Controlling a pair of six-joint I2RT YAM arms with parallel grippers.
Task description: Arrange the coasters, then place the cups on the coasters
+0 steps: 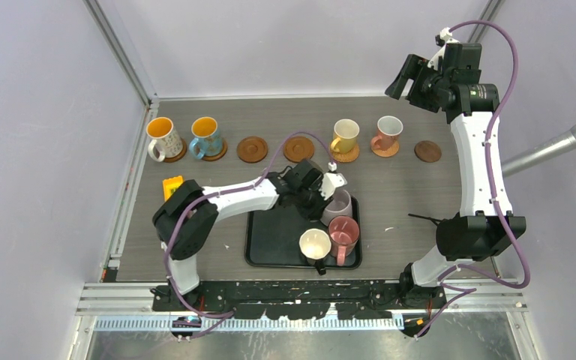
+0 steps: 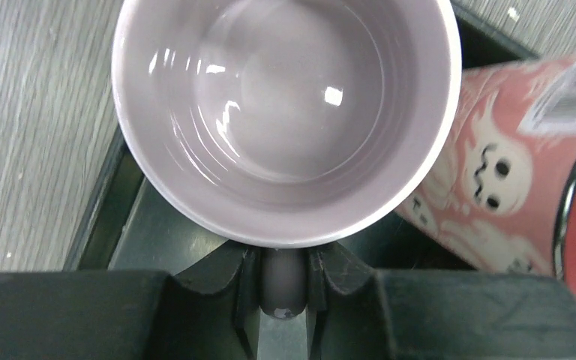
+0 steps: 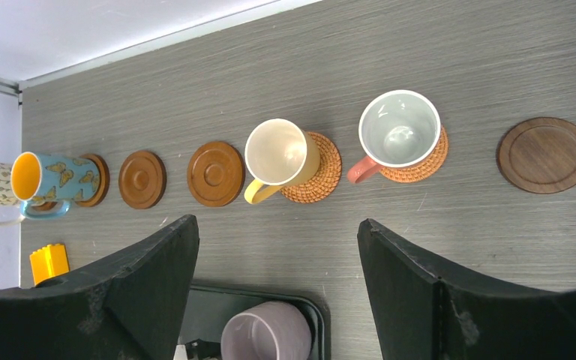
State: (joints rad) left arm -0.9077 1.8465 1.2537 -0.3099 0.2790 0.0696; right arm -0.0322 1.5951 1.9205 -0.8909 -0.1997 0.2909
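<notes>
I will next lift the light purple cup with my left gripper across, outward and left in the top view, to the bare coaster by the blue cup. Then I will lower the light purple cup and release it.
My left gripper [image 1: 322, 196] [image 2: 283, 291] is shut on the handle [image 2: 283, 279] of the lilac cup [image 1: 337, 204] [image 2: 285, 112], which stands in the black tray [image 1: 270, 240]. Beside it in the tray are a pink ghost-print cup [image 1: 343, 234] [image 2: 487, 169] and a cream cup [image 1: 315, 244]. At the back, a row of coasters carries the white cup [image 1: 161, 137], blue cup [image 1: 205, 136], yellow cup [image 3: 279, 154] and pink-handled cup [image 3: 397, 129]. Two tan coasters [image 3: 142, 178] [image 3: 215, 173] and a dark coaster [image 3: 544, 154] are bare. My right gripper [image 1: 403, 78] [image 3: 277, 222] hangs open high above them.
A yellow toy block [image 1: 172, 185] [image 3: 49, 262] lies left of the tray, near the left arm's elbow. A grey rod [image 1: 562, 144] pokes in from the right wall. Metal rails border the table at the left and back.
</notes>
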